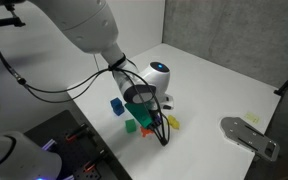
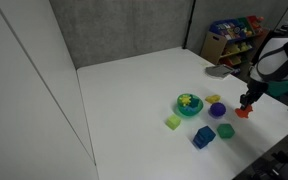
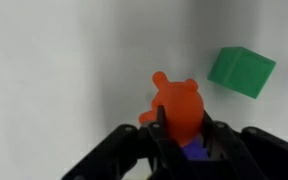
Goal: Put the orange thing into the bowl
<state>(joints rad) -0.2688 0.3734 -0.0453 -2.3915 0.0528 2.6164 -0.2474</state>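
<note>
Next, my gripper lifts the orange thing, carries it past the round purple thing, lowers it into the green bowl (image 2: 189, 106) and releases it, as the bowl stands beyond that purple thing.
The orange thing (image 3: 179, 108), a small orange-red toy with little knobs, sits between my gripper's (image 3: 181, 135) two black fingers in the wrist view, and the fingers close on its sides. In an exterior view the gripper (image 2: 247, 100) holds it (image 2: 244, 112) low over the table, to the right of the round green bowl (image 2: 189, 106). The bowl has a yellow piece inside. In an exterior view the orange thing (image 1: 148, 130) shows at the fingertips (image 1: 156, 124). The bowl is not clear there.
Near the bowl lie a purple ball (image 2: 218, 109), a yellow piece (image 2: 214, 99), a green cube (image 2: 225, 130), a blue block (image 2: 203, 137) and a yellow-green cube (image 2: 172, 122). The green cube (image 3: 242, 72) shows in the wrist view. A grey metal plate (image 1: 249, 135) lies near the table edge.
</note>
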